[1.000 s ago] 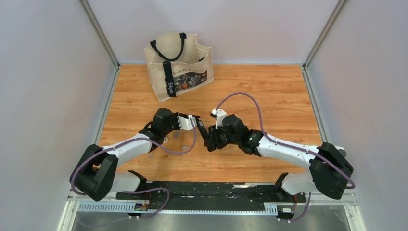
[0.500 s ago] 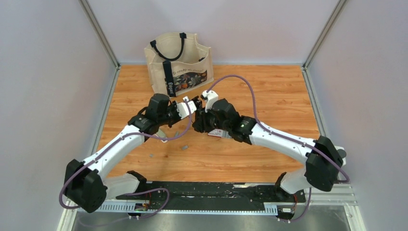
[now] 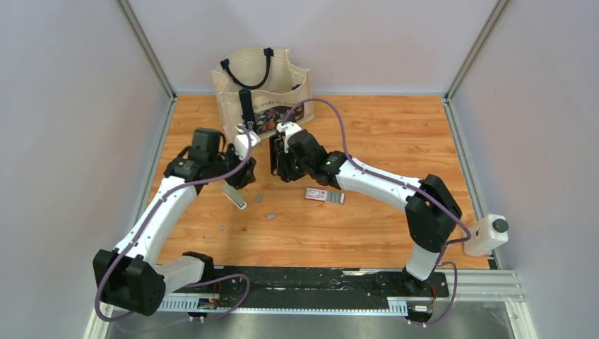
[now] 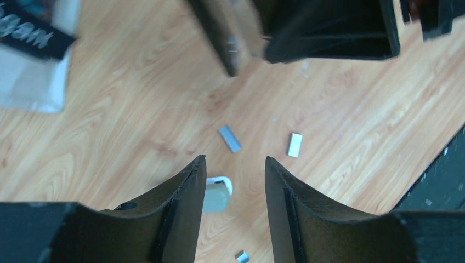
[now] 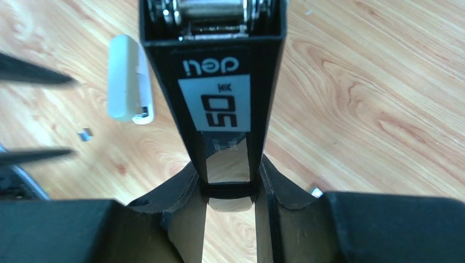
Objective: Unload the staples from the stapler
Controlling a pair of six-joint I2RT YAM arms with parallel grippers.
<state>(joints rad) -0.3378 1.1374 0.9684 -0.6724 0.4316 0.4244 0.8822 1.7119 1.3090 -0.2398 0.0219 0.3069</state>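
Note:
The black stapler (image 5: 214, 98) comes down in my right gripper next and is released onto the bare wood below between the bag and box, clear of loose staples.
My right gripper (image 5: 230, 186) is shut on the near end of a black stapler (image 5: 214, 98) labelled "deli 50", held above the table in front of the bag; it shows in the top view (image 3: 275, 150) too. My left gripper (image 4: 234, 164) is open and empty, hanging over a small pale piece (image 4: 216, 194) with a grey top and white base, which lies on the wood (image 3: 234, 195). Several short grey staples (image 4: 230, 138) lie loose on the table, also seen from above (image 3: 270, 216). The stapler's thin dark arm (image 4: 216, 27) hangs in the left wrist view.
A beige tote bag (image 3: 261, 92) stands at the back left. A flat red-and-white box (image 3: 325, 195) lies right of the staples. Grey walls close in the wooden table (image 3: 395, 134) on three sides.
Both grippers have moved away from me towards the bag. The right one carried the black stapler along. The left one has drawn back to the left, away from the stapler.

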